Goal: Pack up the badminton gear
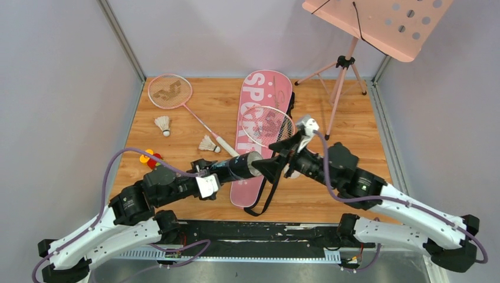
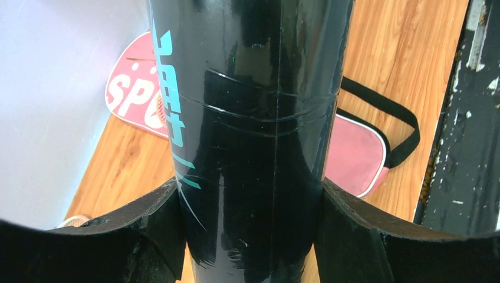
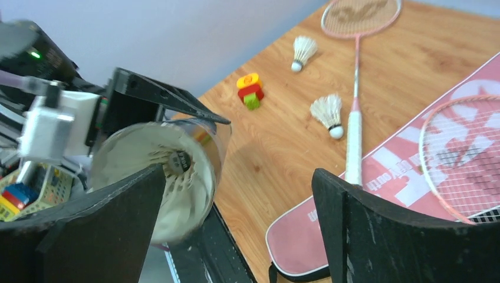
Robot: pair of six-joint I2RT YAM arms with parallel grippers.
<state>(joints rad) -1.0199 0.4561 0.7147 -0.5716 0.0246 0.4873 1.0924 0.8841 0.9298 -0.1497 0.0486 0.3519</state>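
I should move my right gripper off the tube's opening, to the left in the overhead view, onto the tube's lower part (image 1: 240, 166) (image 3: 216, 134), because its fingers are empty.
My left gripper (image 1: 227, 171) is shut on the long black tube (image 1: 239, 166), held level above the table's front; in the left wrist view the tube (image 2: 253, 118) fills the space between the jaws (image 2: 250, 236). The tube's open mouth (image 3: 159, 171) shows a white shuttlecock (image 3: 174, 160) inside. My right gripper (image 1: 273, 163) is open and empty just off that mouth, its jaws wide apart (image 3: 236, 218). Two shuttlecocks (image 1: 163, 124) (image 1: 207, 143) lie on the table. One pink racket (image 1: 170, 91) lies at the back left. The other (image 1: 268, 125) rests on the pink SPORT bag (image 1: 259, 94).
A small orange, red and green toy (image 1: 150, 158) sits at the left front. A pink music stand (image 1: 377, 23) on a tripod stands at the back right. The bag's black strap (image 1: 268, 194) trails toward the front edge. Grey walls enclose the table.
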